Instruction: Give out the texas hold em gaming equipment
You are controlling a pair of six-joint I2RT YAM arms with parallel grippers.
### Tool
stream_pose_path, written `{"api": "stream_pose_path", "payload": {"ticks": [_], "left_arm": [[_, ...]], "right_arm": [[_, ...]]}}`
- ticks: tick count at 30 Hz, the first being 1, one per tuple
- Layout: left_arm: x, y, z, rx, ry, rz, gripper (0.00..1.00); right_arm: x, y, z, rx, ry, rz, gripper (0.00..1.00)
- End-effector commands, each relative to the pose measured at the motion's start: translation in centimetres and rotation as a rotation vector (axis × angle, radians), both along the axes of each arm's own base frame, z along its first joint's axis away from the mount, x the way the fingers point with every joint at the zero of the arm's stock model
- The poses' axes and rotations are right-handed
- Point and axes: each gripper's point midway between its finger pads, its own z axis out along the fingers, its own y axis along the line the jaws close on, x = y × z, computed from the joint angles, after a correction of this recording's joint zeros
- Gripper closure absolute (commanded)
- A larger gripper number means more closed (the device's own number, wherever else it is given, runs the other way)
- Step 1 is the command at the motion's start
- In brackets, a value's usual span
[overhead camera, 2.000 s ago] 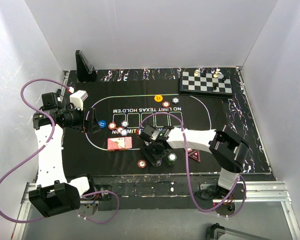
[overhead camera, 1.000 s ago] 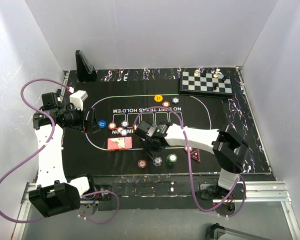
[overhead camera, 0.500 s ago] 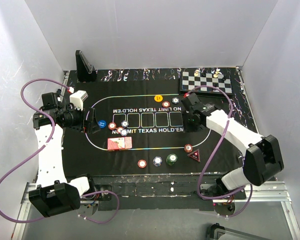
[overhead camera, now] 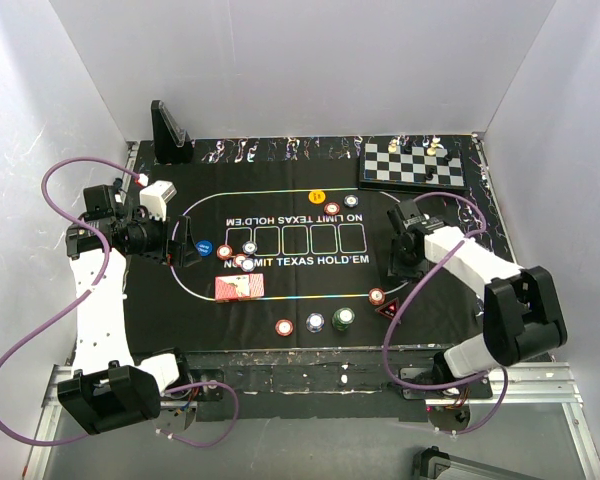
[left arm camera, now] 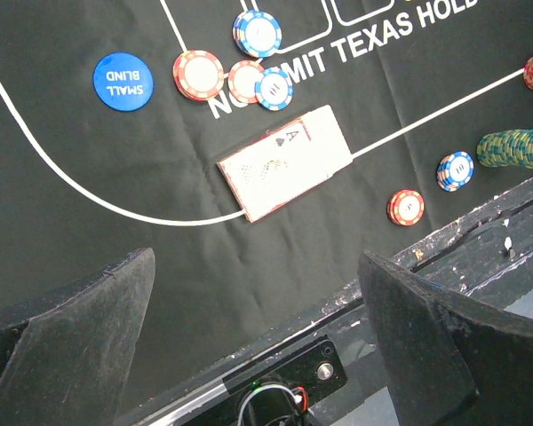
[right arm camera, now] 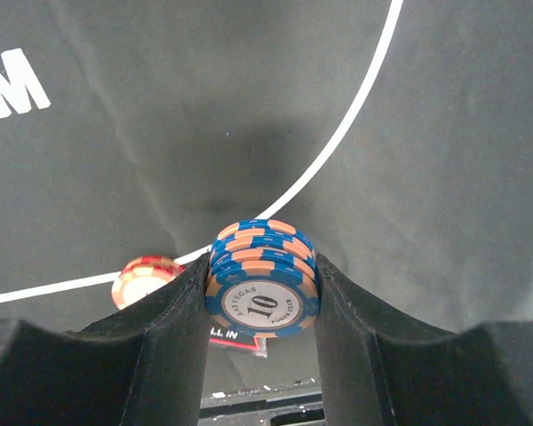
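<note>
The blue-and-orange stack in my right gripper comes down onto the mat's white line beside the red chip next, and my right gripper releases it there.
My right gripper is shut on a small stack of blue-and-orange "10" poker chips, held above the mat's right end. Below it lie a red chip and the red triangular marker. My left gripper is open and empty above the mat's left end. It looks down on the red-backed cards, the blue button, a cluster of chips, a red chip, a blue chip and a green stack.
The chessboard with its pieces stands at the back right. A black card stand is at the back left. A yellow button and two chips lie at the mat's far side. White walls enclose the table.
My right arm has swung from the near-middle chips over to the mat's right end, carrying the blue chip stack. The left arm has not moved.
</note>
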Motion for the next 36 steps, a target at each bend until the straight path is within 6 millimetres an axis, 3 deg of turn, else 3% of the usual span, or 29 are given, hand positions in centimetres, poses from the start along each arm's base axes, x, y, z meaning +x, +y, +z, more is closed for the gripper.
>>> {"api": "stream_pose_path", "payload": {"ticks": [1,11,18,25,30,36], "left_arm": [[0.0,-0.1,0.6,-0.001,-0.031,-0.015,0.0],[0.1,-0.2,0.2,-0.01,-0.023,-0.02,0.0],[0.2,-0.1,0.4,-0.007,-0.028,-0.016,0.0],[0.3,-0.2,0.7,-0.012,-0.032,-0.017,0.0],[0.2,-0.3,0.8,-0.01,-0.035,-0.019,0.0],[0.2,-0.2,0.9,-0.01,-0.035,-0.015,0.0]], "right_arm": [[1.5,0.7,-1.0,0.025,0.001,-0.024,0.85],[-0.1,0.4,-2.6,0.022,0.05,-0.042,0.82],[-0.3,0.5,-3.1,0.018,0.077,-0.042,0.5],[0.4,0.5,-2.4,0.008,0.066,-0.04,0.28],[1.4,0.7,-0.2,0.018,0.006,-0.041,0.24],[2.0,3.0,5.8,0.064,-0.114,0.028,0.22]]}}
